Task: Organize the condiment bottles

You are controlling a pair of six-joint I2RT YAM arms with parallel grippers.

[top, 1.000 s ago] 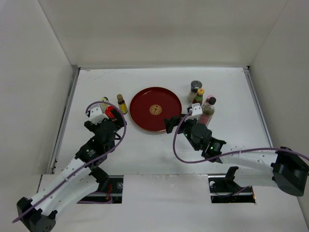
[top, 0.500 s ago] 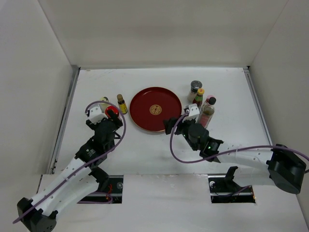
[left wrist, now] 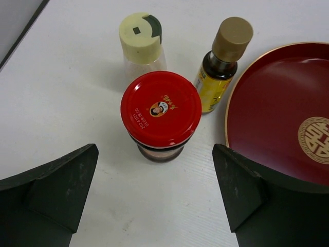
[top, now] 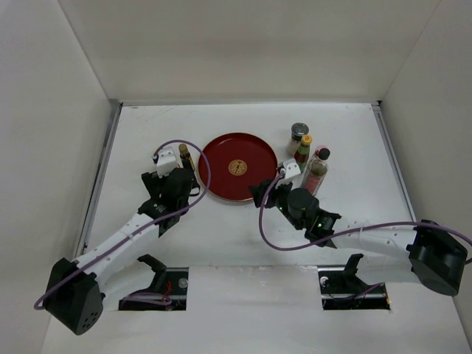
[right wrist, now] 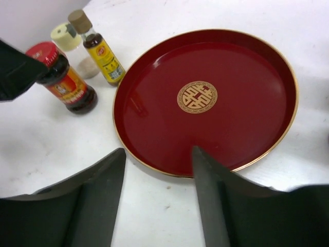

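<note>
My left gripper moves outward and down over the red cap (left wrist: 161,109) next and closes, because the jar still stands ahead, between its open fingers' lines.
In the left wrist view a red-capped jar (left wrist: 161,110) stands just ahead of my open left gripper (left wrist: 154,190), between the lines of its fingers but not touched. Behind it stand a cream-capped shaker (left wrist: 140,38) and a tan-capped, yellow-labelled bottle (left wrist: 223,67). In the top view my left gripper (top: 175,184) hides the jar; the tan-capped bottle (top: 184,154) shows beside it. My right gripper (top: 267,190) is open and empty at the near rim of the round red tray (top: 237,147). Right of the tray stand a grey-capped jar (top: 299,131), a yellow-capped bottle (top: 304,143) and a black-capped clear bottle (top: 318,166).
The red tray (right wrist: 205,62) holds nothing and lies between the two bottle groups. White walls close in the table on the left, back and right. The right wrist view also shows the red-capped jar (right wrist: 64,80) with a left finger (right wrist: 15,69) beside it.
My left gripper has swung forward and to the right, now covering the red-capped jar in the top view. My right gripper has edged slightly left toward the tray rim.
</note>
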